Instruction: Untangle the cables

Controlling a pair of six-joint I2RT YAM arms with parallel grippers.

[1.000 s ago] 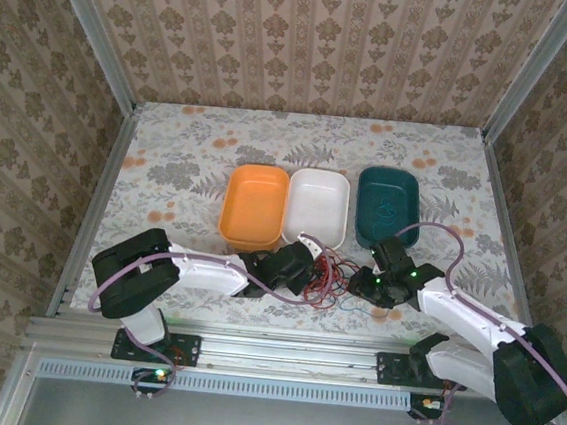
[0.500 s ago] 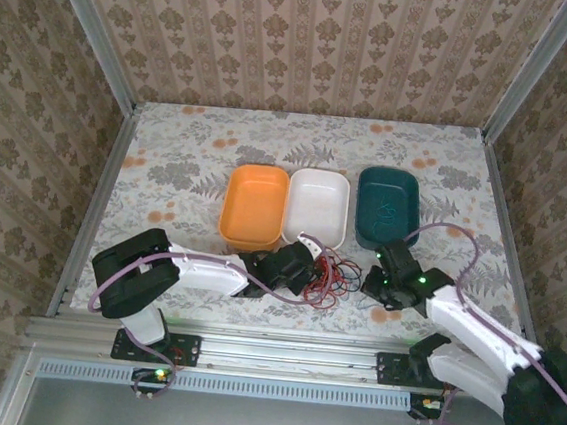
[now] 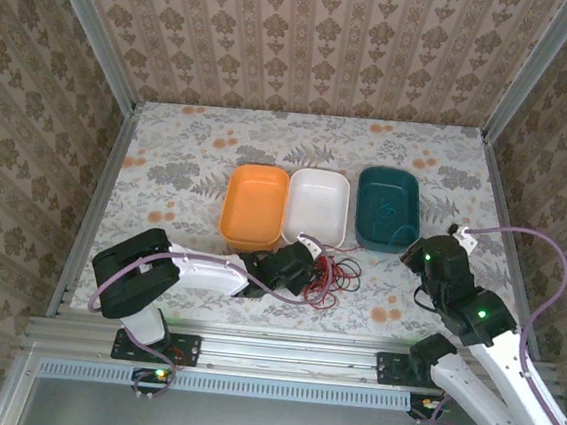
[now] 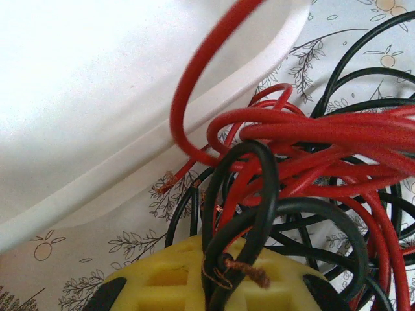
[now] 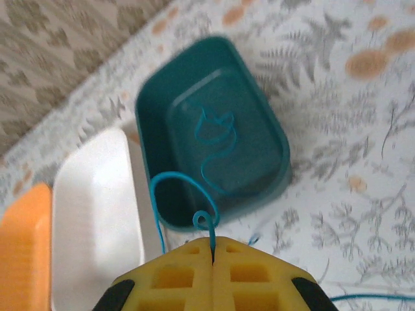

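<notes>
The thin blue-green cable (image 5: 183, 179) will next be carried by my right gripper away from my base and over the teal tray, and then my gripper will lower to release it.
A tangle of red and black cables (image 3: 329, 277) lies on the table just in front of the white tray (image 3: 316, 208). My left gripper (image 3: 297, 261) sits at its left side. In the left wrist view the yellow fingers (image 4: 162, 278) are shut on a black cable (image 4: 249, 214) with a bare copper end, and red cables (image 4: 311, 136) lie behind it. My right gripper (image 3: 426, 258) hangs above the table by the teal tray (image 3: 388, 208). It (image 5: 213, 249) is shut on a thin blue-green cable (image 5: 183, 179), which curls onward into the teal tray (image 5: 269, 123).
Three trays stand side by side mid-table: orange tray (image 3: 254, 206), white, teal. In the right wrist view the white tray (image 5: 97, 214) and orange tray (image 5: 23, 249) lie left of the teal one. Patterned walls and metal rails enclose the table.
My right gripper has closed and pulled up and to the right, away from the tangle, drawing the blue-green cable out with it. The left gripper has held still on the tangle.
</notes>
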